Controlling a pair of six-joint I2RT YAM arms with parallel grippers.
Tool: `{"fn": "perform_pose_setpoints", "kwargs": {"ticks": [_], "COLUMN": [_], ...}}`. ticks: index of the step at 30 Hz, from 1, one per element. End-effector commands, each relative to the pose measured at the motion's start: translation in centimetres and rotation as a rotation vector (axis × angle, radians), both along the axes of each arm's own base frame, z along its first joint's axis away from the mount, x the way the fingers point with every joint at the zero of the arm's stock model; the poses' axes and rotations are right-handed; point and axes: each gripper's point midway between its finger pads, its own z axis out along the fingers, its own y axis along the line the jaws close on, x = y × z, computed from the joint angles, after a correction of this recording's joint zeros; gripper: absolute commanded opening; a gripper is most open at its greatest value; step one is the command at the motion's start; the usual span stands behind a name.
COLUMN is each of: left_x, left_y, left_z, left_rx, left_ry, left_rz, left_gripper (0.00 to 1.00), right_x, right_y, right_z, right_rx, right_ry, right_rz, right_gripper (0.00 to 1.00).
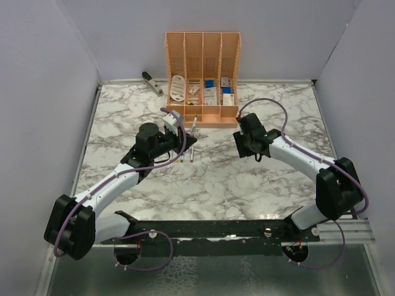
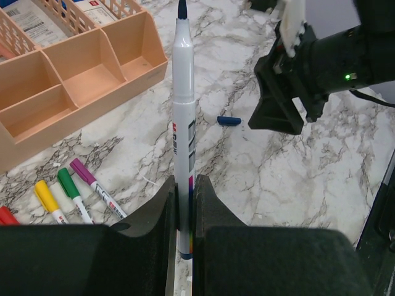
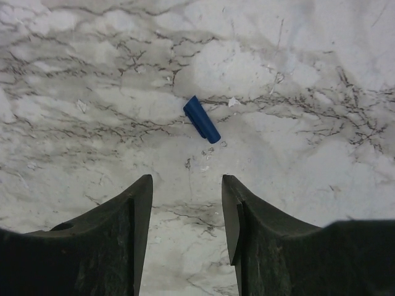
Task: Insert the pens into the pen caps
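Note:
Next, my right gripper lowers onto the small blue pen cap [image 3: 202, 119] below, open fingers astride its sides, because the held pen's dark blue tip is bare.
My left gripper [image 2: 185, 182] is shut on a whitish pen [image 2: 183, 111] that points away from it, its dark blue tip bare. A small blue pen cap [image 3: 202, 119] lies flat on the marble, also seen beyond the pen in the left wrist view [image 2: 229, 121]. Above and just short of the cap hangs my right gripper [image 3: 187, 182], open with nothing between its fingers. Pens with purple [image 2: 92, 185], green [image 2: 73, 191] and yellow [image 2: 48, 200] caps on them lie side by side to the left. In the top view the left gripper [image 1: 178, 137] and right gripper [image 1: 239, 140] face each other mid-table.
An orange organiser [image 1: 202, 80] with boxes and small items stands at the back centre, its low front compartments [image 2: 80, 74] close to the held pen. A grey stapler [image 1: 152, 82] lies at the back left. Grey walls surround the marble table [image 1: 216, 179].

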Motion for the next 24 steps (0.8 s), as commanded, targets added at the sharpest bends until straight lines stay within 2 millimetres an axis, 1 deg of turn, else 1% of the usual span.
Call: {"fn": "perform_pose_setpoints", "kwargs": {"ticks": [1,7,13,17,24], "left_x": [-0.9,-0.8,-0.7,-0.7,-0.5], "left_y": [0.0,-0.1,0.0,0.0,0.0], "left_z": [0.9,1.0,0.7,0.6,0.3], "left_rx": [0.001,0.008,0.015,0.017,0.022], "left_ry": [-0.058,-0.07,-0.068,-0.066,-0.06], "left_rz": [-0.054,-0.058,-0.052,-0.053,-0.047], "left_gripper": [0.0,0.0,0.0,0.0,0.0], "right_x": [0.1,1.7,2.7,3.1,3.4], "right_y": [0.6,0.3,0.0,-0.2,0.6], "right_z": [-0.6,-1.1,-2.8,-3.9,-4.6], "right_rx": [-0.013,-0.043,-0.057,-0.046,-0.012], "right_ry": [0.072,0.071,0.102,0.133,0.148], "right_rz": [0.082,0.101,0.131,0.155,0.191], "right_gripper": [0.49,0.49,0.48,0.46,0.43]}}
